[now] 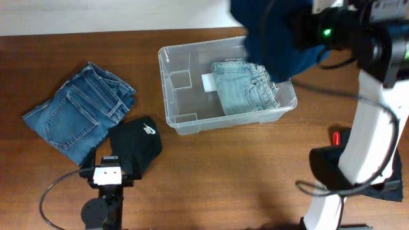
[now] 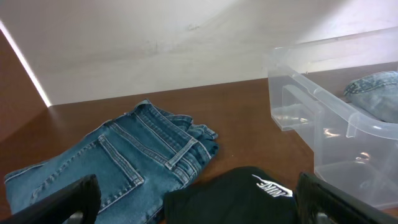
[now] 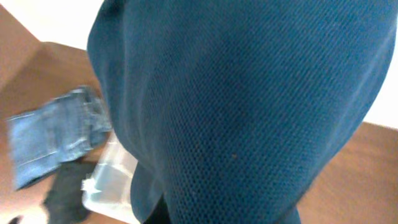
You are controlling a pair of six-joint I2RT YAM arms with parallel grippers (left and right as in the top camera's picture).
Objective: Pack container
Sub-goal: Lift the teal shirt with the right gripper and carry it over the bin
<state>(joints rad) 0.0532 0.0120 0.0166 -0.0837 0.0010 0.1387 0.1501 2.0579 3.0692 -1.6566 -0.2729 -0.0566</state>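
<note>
The container's empty half (image 1: 190,87) (image 3: 117,171) lies below my right gripper and to its left in the overhead view, so I will move that way and down to release the garment.
The clear plastic container (image 1: 167,96) stands at the table's middle, with folded light-blue jeans (image 1: 246,89) in its right half and a white label (image 1: 208,82) on its base. My right gripper (image 1: 305,33) is high over the container's back right corner. It holds a dark blue mesh garment (image 1: 268,38) that hangs down and fills the right wrist view (image 3: 249,106), hiding the fingers. My left gripper (image 2: 196,208) is open and low over a black garment with a white logo (image 2: 242,193). The container also shows in the left wrist view (image 2: 323,106).
Folded darker blue jeans (image 1: 80,112) lie at the left, touching the black garment (image 1: 137,144). A folded black garment with a small red patch (image 1: 335,137) lies at the right, partly hidden by the right arm. The white wall runs along the table's back edge.
</note>
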